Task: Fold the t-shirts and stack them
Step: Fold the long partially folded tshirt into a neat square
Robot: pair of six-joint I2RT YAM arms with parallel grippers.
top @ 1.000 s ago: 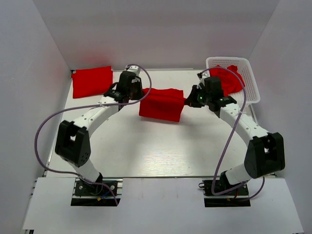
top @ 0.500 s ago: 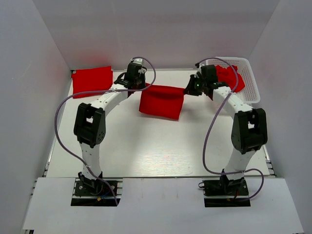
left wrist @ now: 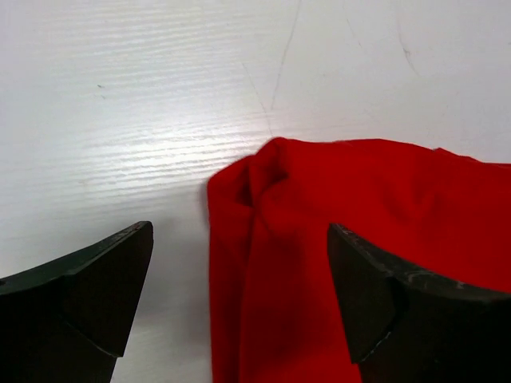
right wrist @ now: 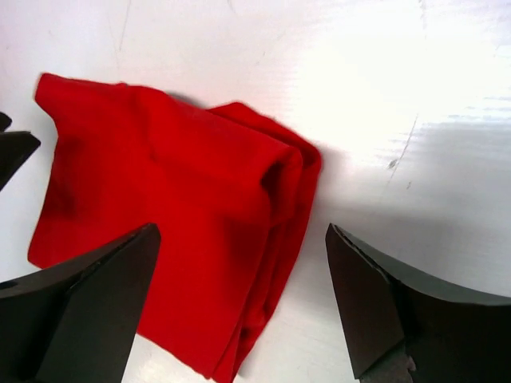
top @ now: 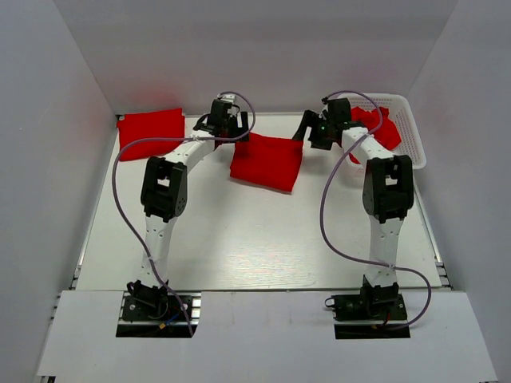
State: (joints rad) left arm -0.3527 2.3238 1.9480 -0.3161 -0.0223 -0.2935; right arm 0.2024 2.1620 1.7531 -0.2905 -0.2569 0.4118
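The red t-shirt's side edge [top: 236, 157] [left wrist: 228, 343] nearest the second t-shirt runs between the left gripper's open fingers, so the robot will bring that gripper back and down to close on it.
A folded red t-shirt [top: 266, 162] lies flat at the back middle of the table. My left gripper [top: 233, 132] hangs open over its far left corner. In the left wrist view the t-shirt [left wrist: 359, 199] lies below the open left gripper [left wrist: 239, 231], and neither finger touches it. My right gripper [top: 306, 134] stands open above the far right corner. The right wrist view shows the t-shirt's [right wrist: 160, 159] layered edge under the open right gripper [right wrist: 242, 231]. A second folded t-shirt [top: 152, 132] rests at the back left. A crumpled one [top: 382, 128] fills the basket.
The white lattice basket [top: 409, 136] stands at the back right against the wall. Both arms stretch far back, with their cables looping above the table [top: 255, 239]. White walls close the left, right and back sides.
Both grippers went from shut on the middle t-shirt's far corners to open, letting it go. Both arms reached further back, and the shirt now lies flat.
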